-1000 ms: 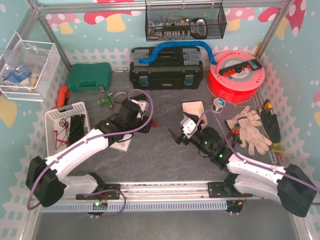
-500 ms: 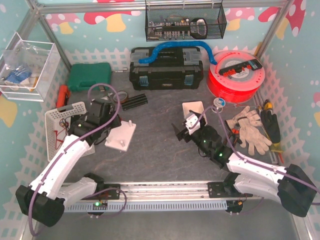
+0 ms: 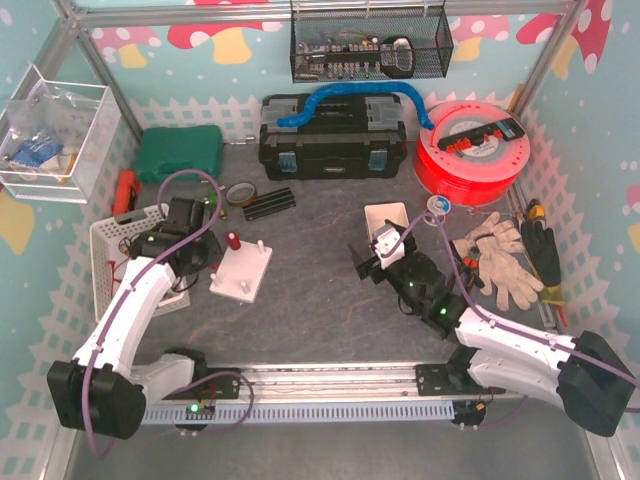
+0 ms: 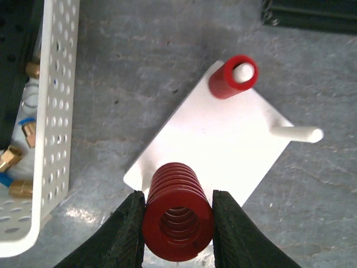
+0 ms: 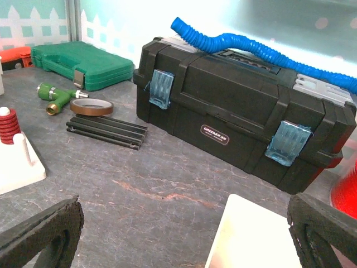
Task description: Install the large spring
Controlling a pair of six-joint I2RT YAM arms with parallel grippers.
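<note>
Next, I lower the large red spring with my left gripper over the peg at the plate's corner (image 3: 215, 280) by the basket, below my gripper, and release it.
My left gripper (image 4: 177, 223) is shut on the large red spring (image 4: 177, 218), held end-on between both fingers just over the near corner of the white plate (image 4: 217, 145). A small red spring (image 4: 231, 77) sits on one peg at the plate's far corner. A bare white peg (image 4: 295, 133) stands at the right. In the top view the left gripper (image 3: 200, 255) is just left of the plate (image 3: 242, 272), beside the basket. My right gripper (image 3: 362, 262) is wide open and empty, in the right wrist view (image 5: 184, 234) low over the table near a white tray (image 5: 256, 234).
A white perforated basket (image 3: 135, 250) of parts stands left of the plate. A black rail (image 3: 270, 203), tape roll (image 5: 92, 106) and green fitting (image 5: 56, 96) lie behind it. A black toolbox (image 3: 332, 135), green case (image 3: 180, 153), red spool (image 3: 470, 150) and gloves (image 3: 500, 262) line the back and right.
My left arm has swung left from over the plate to beside the basket, uncovering the plate and its pegs. The right arm has hardly moved.
</note>
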